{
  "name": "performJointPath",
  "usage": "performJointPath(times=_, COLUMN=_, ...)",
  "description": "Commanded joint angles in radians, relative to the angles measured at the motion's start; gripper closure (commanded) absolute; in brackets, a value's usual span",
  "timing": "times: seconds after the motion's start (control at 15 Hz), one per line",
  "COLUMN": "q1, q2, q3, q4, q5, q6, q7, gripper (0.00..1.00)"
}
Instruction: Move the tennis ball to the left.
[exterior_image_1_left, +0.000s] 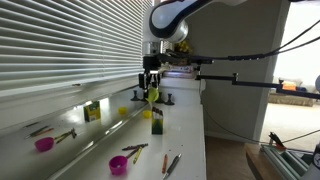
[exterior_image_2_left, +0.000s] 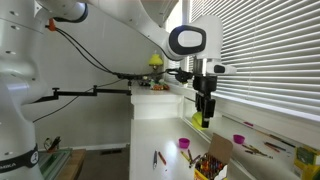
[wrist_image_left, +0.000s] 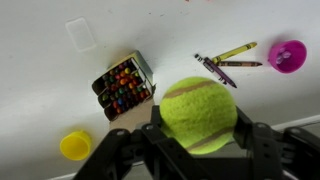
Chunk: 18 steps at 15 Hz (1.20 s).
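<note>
My gripper will next lower the raised ball onto the clear spot and release it, as bare table is below my gripper between the crayon box and the loose crayons.
The tennis ball (wrist_image_left: 198, 113) is lime yellow-green with pale seams and fills the lower middle of the wrist view. My gripper (wrist_image_left: 199, 128) is shut on it, with a black finger on each side. In both exterior views the gripper (exterior_image_1_left: 150, 92) (exterior_image_2_left: 205, 116) hangs straight down and holds the ball (exterior_image_1_left: 153, 97) (exterior_image_2_left: 207, 121) clear above the white table (exterior_image_1_left: 190, 140). Below the ball in the wrist view is bare white table, beside an open box of crayons (wrist_image_left: 123, 85).
The crayon box (exterior_image_1_left: 157, 125) (exterior_image_2_left: 212, 158) stands just under the gripper. Nearby are a yellow cup (wrist_image_left: 75, 146), a pink bowl and loose crayons (wrist_image_left: 228, 60). Window blinds run along the table's far side.
</note>
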Motion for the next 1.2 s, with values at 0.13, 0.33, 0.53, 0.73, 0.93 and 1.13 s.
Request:
performJointPath(times=0.13, q1=0.003, q2=0.001, q3=0.022, q4=-0.079, q5=0.049, q6=0.130, q7=0.012, gripper=0.58)
performJointPath(times=0.33, q1=0.005, q2=0.026, q3=0.026, q4=-0.107, q5=0.047, q6=0.195, q7=0.016, gripper=0.58)
performJointPath(times=0.53, q1=0.013, q2=0.054, q3=0.027, q4=-0.139, q5=0.029, q6=0.273, q7=0.023, gripper=0.58)
performJointPath(times=0.73, q1=0.025, q2=0.086, q3=0.026, q4=-0.168, q5=0.011, q6=0.352, q7=0.035, gripper=0.58)
performJointPath(times=0.93, q1=0.043, q2=0.127, q3=0.019, q4=-0.181, q5=-0.002, q6=0.423, q7=0.065, gripper=0.58)
performJointPath(times=1.13, q1=0.060, q2=0.178, q3=0.007, q4=-0.175, q5=-0.011, q6=0.488, q7=0.106, gripper=0.58)
